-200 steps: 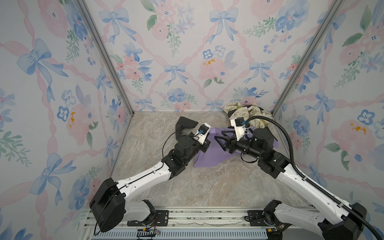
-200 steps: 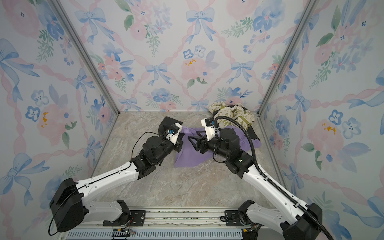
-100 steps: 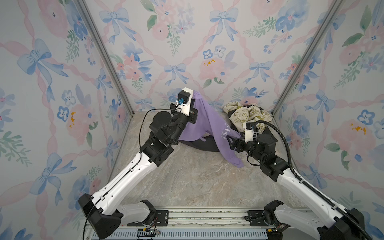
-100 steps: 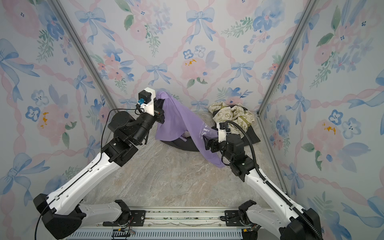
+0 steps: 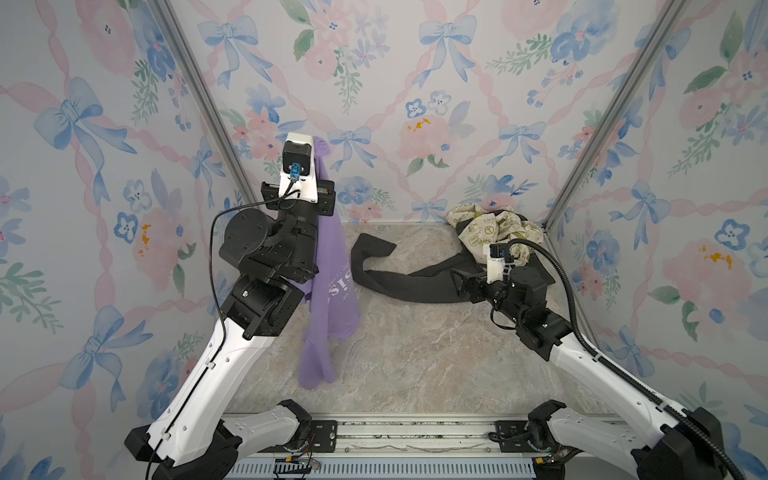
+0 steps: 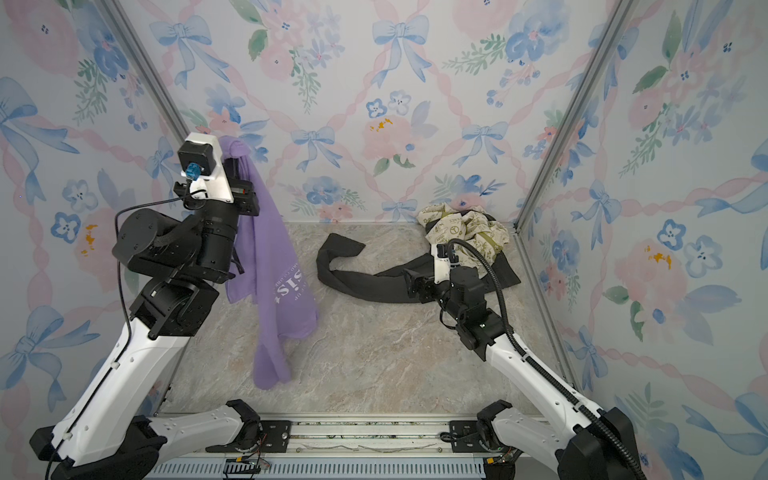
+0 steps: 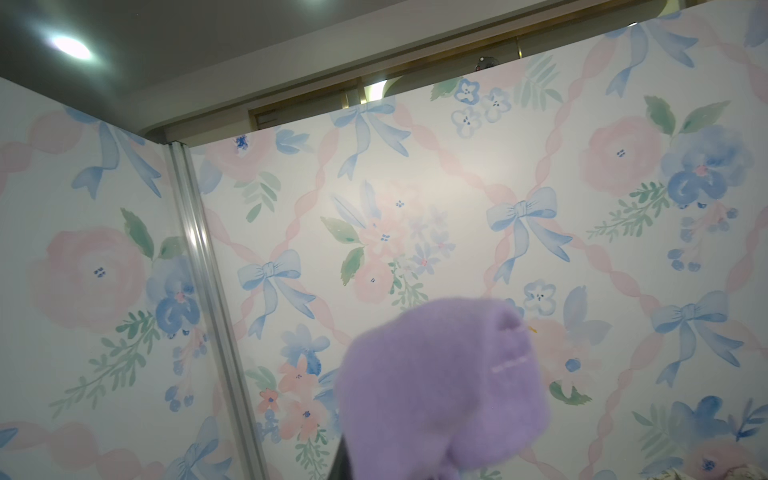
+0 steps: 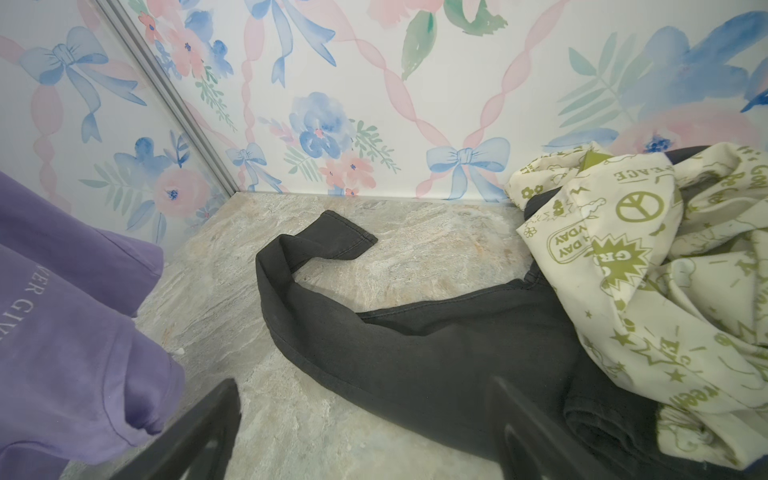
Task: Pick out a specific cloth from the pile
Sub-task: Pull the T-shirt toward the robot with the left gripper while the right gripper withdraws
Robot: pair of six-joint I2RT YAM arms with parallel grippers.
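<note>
My left gripper should next lower the lavender-purple cloth to the clear floor beside the grey garment's sleeve and release it apart from the pile.
The cloth (image 5: 332, 270) (image 6: 270, 266) is lavender-purple with white lettering and hangs full length from my left gripper (image 5: 318, 164) (image 6: 233, 160), which is raised high at the left and shut on its top fold. Its lower end hangs just above the floor. In the left wrist view the cloth (image 7: 436, 386) covers the jaws. The pile stays at the back right: a long dark grey garment (image 5: 415, 282) (image 6: 374, 282) (image 8: 415, 353) under a cream cloth with olive prints (image 5: 494, 232) (image 6: 465, 228) (image 8: 665, 270). My right gripper (image 5: 461, 284) (image 6: 409, 282) (image 8: 361, 386) is open and empty, low over the grey garment.
Floral walls enclose the marble floor (image 5: 415, 353) on three sides, with metal corner posts (image 5: 208, 104) (image 5: 615, 104). The grey garment's sleeve (image 5: 370, 249) trails toward the middle. A rail (image 5: 415, 432) with both arm bases runs along the front edge.
My left gripper lifted the lavender cloth up and to the left, clear of the pile. My right gripper, already open and empty, drew back to the right.
</note>
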